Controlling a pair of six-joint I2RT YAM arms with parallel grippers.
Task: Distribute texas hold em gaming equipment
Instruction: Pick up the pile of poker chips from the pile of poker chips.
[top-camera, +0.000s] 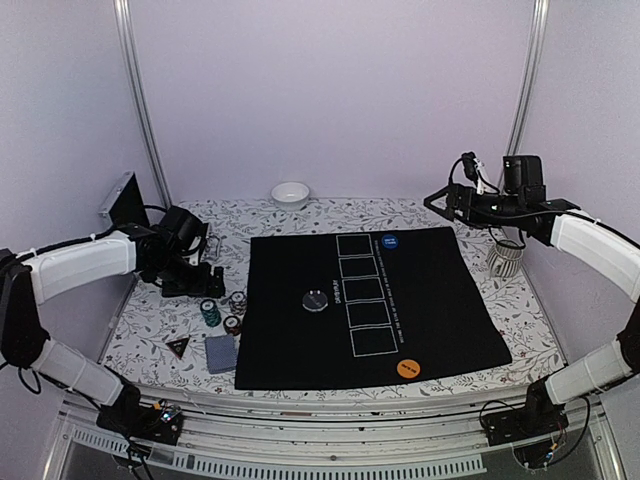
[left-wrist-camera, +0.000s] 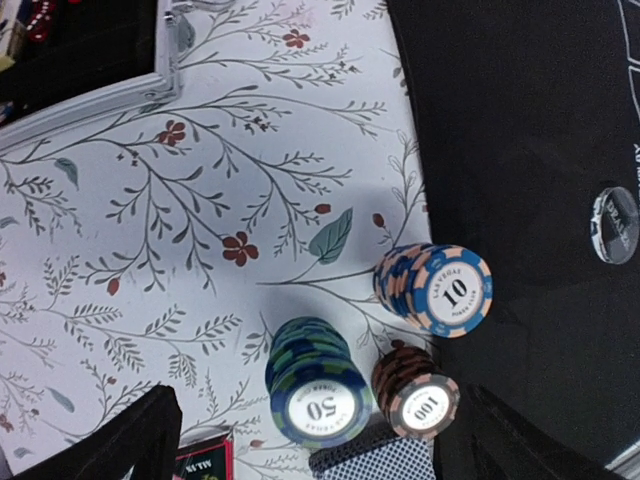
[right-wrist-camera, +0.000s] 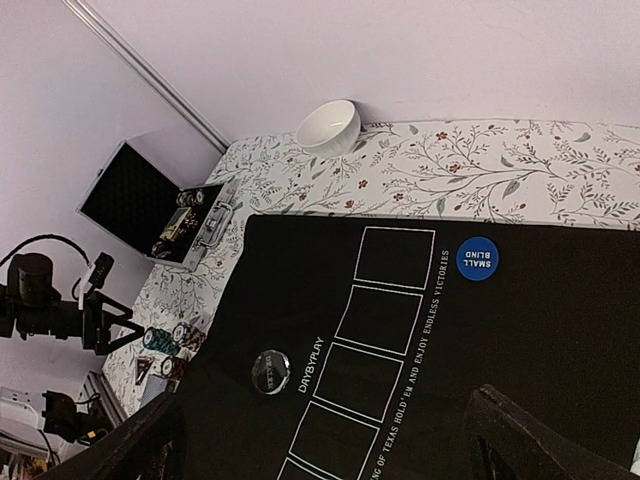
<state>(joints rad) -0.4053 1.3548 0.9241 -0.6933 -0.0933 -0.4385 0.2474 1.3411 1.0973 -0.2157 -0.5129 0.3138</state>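
Note:
Next, as the green-blue stack stands between my open fingers, my left gripper lowers onto its top chips (top-camera: 208, 306) (left-wrist-camera: 321, 407) and closes around them.
Three poker chip stacks stand on the floral cloth by the black mat's (top-camera: 400, 320) left edge: green-blue "50" (left-wrist-camera: 320, 385), blue "10" (left-wrist-camera: 440, 288), brown "100" (left-wrist-camera: 415, 395). The grey-blue card deck (top-camera: 220, 352) and the black-red triangle marker (top-camera: 178, 346) lie just nearer. On the mat lie a clear-black dealer disc (top-camera: 316, 300), a blue "small blind" disc (top-camera: 389, 241) and an orange disc (top-camera: 407, 367). My left gripper (top-camera: 200, 282) hovers open and empty above the chips (top-camera: 209, 312). My right gripper (top-camera: 445, 200) is open and empty, raised high over the mat's far right.
The open silver case (top-camera: 125, 205) stands at the far left, behind my left arm. A small white bowl (top-camera: 290, 194) sits at the back wall. A white ribbed object (top-camera: 505, 258) stands right of the mat. Frame posts rise at both back corners.

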